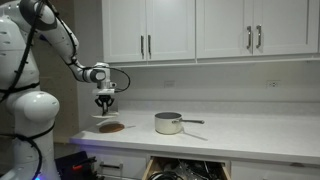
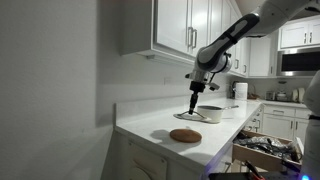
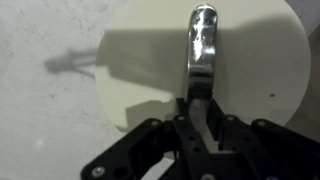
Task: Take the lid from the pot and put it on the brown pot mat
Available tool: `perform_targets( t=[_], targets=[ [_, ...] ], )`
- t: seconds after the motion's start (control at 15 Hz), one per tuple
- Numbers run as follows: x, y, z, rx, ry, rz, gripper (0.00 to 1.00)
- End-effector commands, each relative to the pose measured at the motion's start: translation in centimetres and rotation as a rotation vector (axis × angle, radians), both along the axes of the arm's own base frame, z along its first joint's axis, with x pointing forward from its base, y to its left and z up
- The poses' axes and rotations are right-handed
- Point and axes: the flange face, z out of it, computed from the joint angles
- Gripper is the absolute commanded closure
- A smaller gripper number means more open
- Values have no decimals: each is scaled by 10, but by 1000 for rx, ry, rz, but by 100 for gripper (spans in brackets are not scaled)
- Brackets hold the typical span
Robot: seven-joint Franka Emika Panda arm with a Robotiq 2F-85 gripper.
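Observation:
The lid is still hanging above the counter. My gripper needs to move down next toward the brown pot mat (image 1: 112, 127) below it, set the lid in place and release the handle.
My gripper (image 3: 200, 105) is shut on the shiny metal handle of the lid (image 3: 140, 70), a cream round disc that fills the wrist view. In both exterior views the gripper (image 1: 105, 103) (image 2: 194, 103) holds the lid (image 1: 104, 116) (image 2: 187, 116) level, a little above the counter. The brown pot mat (image 1: 112, 127) (image 2: 185, 135) lies flat on the counter, just below and beside the lid. The pot (image 1: 168, 123) (image 2: 211, 112) stands uncovered on the counter away from the gripper, its thin handle pointing away from the mat.
White wall cabinets (image 1: 190, 30) hang above the counter. A drawer (image 1: 185, 172) (image 2: 265, 150) full of utensils stands open below the counter edge. Small items (image 2: 240, 90) stand at the far end of the counter.

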Motion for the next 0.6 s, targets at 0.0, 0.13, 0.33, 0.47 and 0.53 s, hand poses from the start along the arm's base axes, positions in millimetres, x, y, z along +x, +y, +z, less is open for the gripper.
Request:
perform_targets(
  t=[0.0, 0.13, 0.33, 0.47, 0.53],
  targets=[
    [-22, 28, 0, 57, -135, 2, 94],
    [-26, 42, -10, 52, -165, -4, 94],
    [-24, 49, -26, 3, -187, -17, 94],
    [-19, 45, -39, -45, -181, -38, 94],
    [-16, 44, -44, -60, -179, -52, 94]
  ],
)
